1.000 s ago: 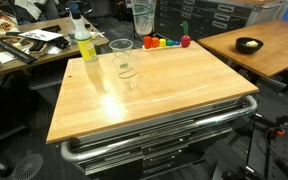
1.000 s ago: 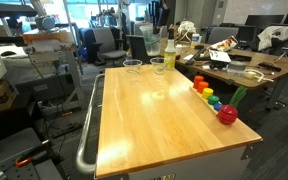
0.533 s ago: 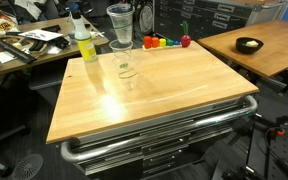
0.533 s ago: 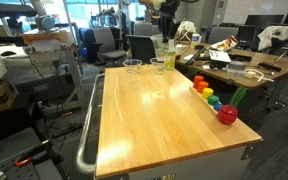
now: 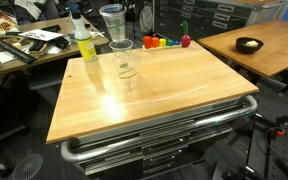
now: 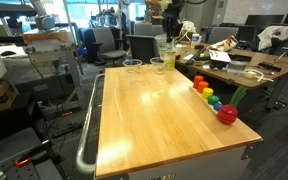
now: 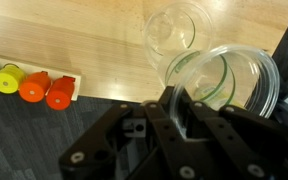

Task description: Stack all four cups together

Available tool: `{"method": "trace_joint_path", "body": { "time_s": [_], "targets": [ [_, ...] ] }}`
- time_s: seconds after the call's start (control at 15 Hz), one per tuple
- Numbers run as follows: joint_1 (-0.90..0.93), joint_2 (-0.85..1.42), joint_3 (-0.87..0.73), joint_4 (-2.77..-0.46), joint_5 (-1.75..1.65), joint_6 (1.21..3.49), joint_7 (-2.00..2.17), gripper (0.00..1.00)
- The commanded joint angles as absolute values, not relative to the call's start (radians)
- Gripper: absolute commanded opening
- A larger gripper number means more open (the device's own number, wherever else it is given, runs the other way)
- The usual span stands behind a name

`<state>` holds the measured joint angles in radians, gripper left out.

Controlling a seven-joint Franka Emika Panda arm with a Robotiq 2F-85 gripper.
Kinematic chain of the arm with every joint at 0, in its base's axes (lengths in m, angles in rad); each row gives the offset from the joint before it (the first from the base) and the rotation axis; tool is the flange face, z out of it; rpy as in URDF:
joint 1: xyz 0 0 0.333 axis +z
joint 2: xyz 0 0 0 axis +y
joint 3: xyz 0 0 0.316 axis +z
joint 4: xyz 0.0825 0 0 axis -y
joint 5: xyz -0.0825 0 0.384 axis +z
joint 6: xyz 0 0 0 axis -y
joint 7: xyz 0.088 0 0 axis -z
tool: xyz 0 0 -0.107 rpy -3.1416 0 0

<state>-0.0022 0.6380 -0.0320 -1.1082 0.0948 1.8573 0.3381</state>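
My gripper should move toward the standing cup near the spray bottle and then go down into the standing cup's opening, since the held cup hangs off-centre above it.
My gripper [image 7: 174,108] is shut on the wall of a clear plastic cup [image 7: 227,78] and holds it in the air. In an exterior view the held cup [image 5: 112,23] hangs above the far part of the wooden table [image 5: 174,95], just over and slightly left of a standing clear cup [image 5: 121,50]. Another clear cup [image 5: 127,72] stands nearer the table's middle. The wrist view shows two standing cups below, one of them partly through the held cup. Both standing cups also show in an exterior view [image 6: 132,67] [image 6: 159,65]. I cannot make out a fourth cup.
A spray bottle with a yellow label [image 5: 84,42] stands at the table's far corner beside the cups. Coloured toys [image 5: 166,42] line the far edge and show in the wrist view [image 7: 29,85]. A small black bowl [image 5: 248,45] sits on a separate table.
The held cup has moved sideways across the far edge of the table, from near the coloured toys to above the standing cup by the spray bottle. The standing cups have not moved.
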Motion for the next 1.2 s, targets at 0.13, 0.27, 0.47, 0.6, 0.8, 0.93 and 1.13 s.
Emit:
{"method": "trace_joint_path", "body": {
  "time_s": [0.13, 0.27, 0.47, 0.6, 0.8, 0.93, 1.13],
  "targets": [
    [-0.005, 0.662, -0.029, -1.032, 0.094, 1.750, 0.302, 0.02],
    [-0.006, 0.656, -0.026, -1.061, 0.092, 1.760, 0.282, 0.02],
    [-0.001, 0.666, -0.032, -1.085, 0.085, 1.822, 0.271, 0.02],
    [-0.002, 0.676, -0.033, -1.088, 0.088, 1.831, 0.272, 0.02],
    [-0.006, 0.682, -0.033, -1.097, 0.094, 1.832, 0.272, 0.15],
    [-0.009, 0.677, -0.031, -1.110, 0.096, 1.832, 0.265, 0.41],
    [-0.011, 0.667, -0.031, -1.125, 0.095, 1.833, 0.254, 0.63]
  ]
}}
